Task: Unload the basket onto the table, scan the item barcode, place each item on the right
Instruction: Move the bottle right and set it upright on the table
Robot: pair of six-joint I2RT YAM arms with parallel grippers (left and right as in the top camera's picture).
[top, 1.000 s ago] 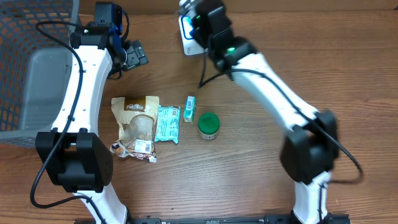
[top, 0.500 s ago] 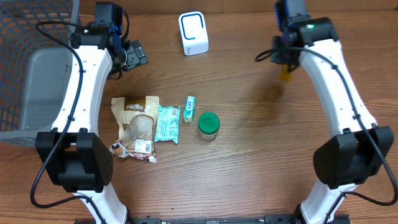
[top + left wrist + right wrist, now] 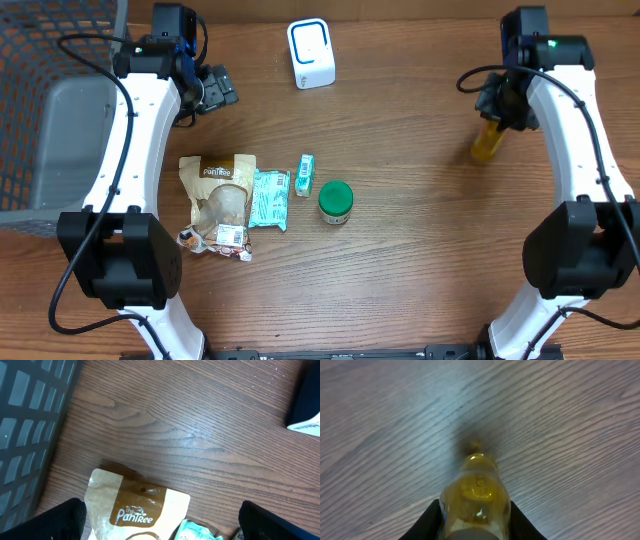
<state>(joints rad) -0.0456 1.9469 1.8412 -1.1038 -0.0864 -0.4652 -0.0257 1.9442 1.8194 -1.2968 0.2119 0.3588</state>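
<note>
My right gripper will move down next toward the bare wood beneath the bottle to release it there, as the bottle's end still hangs above its dark shadow.
A yellow bottle (image 3: 488,142) hangs over the right side of the table, with my right gripper (image 3: 506,104) shut on it. In the right wrist view the bottle (image 3: 475,491) sticks out between the two black fingers (image 3: 426,521), its base pointing at the wood. The white scanner with a blue ring (image 3: 311,53) stands at the back centre, far to the left of the bottle. My left gripper (image 3: 214,88) hovers open at the back left, above the brown PanTree pouch (image 3: 137,510), with nothing between its fingers.
On the table's left centre lie the PanTree pouch (image 3: 220,198), a teal packet (image 3: 268,198), a small green box (image 3: 305,173) and a green-lidded jar (image 3: 335,201). A grey mesh basket (image 3: 40,110) fills the far left edge.
My right arm has swung from beside the scanner to the table's right side, carrying the yellow bottle with it. The left arm has stayed still.
</note>
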